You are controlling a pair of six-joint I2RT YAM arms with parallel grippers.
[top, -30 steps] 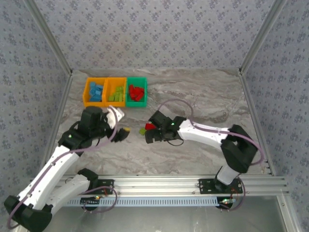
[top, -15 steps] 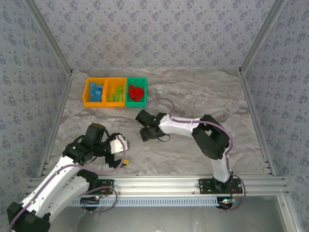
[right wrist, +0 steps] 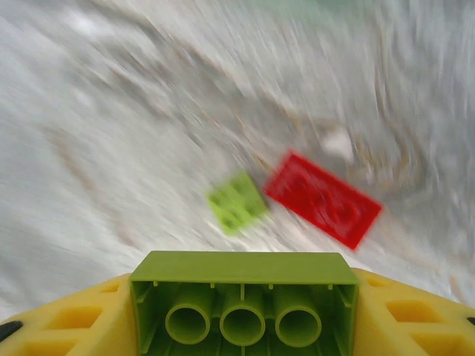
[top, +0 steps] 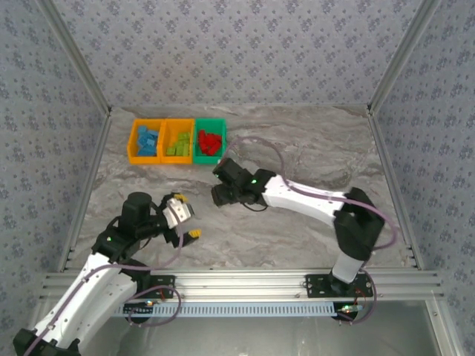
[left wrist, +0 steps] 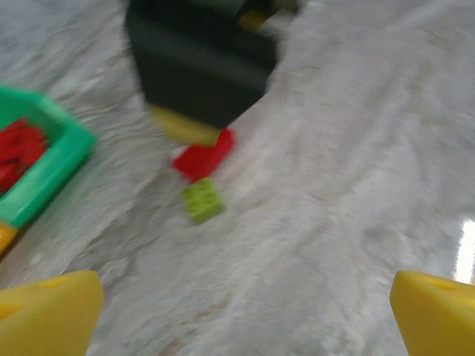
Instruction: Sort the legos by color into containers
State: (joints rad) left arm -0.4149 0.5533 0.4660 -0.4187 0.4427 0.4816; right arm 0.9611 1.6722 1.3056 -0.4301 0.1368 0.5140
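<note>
The robot's right gripper will next carry the matching lime green lego outward over the orange bin that holds green legos and release it there.
My right gripper (right wrist: 243, 315) is shut on a lime green lego (right wrist: 243, 293), its hollow underside facing the camera between the yellow fingers (right wrist: 67, 319). Below it on the table lie a small green lego (right wrist: 237, 202) and a flat red lego (right wrist: 324, 198), side by side. In the top view the right gripper (top: 223, 194) hangs just in front of the containers: an orange bin with blue legos (top: 147, 141), an orange bin with green legos (top: 178, 141) and a green bin with red legos (top: 210, 141). My left gripper (top: 185, 216) is open and empty at the near left.
The left wrist view, past its wide-apart yellow fingertips (left wrist: 48, 315), takes in the red lego (left wrist: 204, 157), the green lego (left wrist: 202, 200), the green bin's corner (left wrist: 52, 159) and the dark right gripper (left wrist: 200, 67). Bare marble table (top: 312, 148) stretches to the right.
The left arm has pulled back toward the near left and its jaws have opened wide. The right gripper has shut on a green lego and shifted left toward the bins.
</note>
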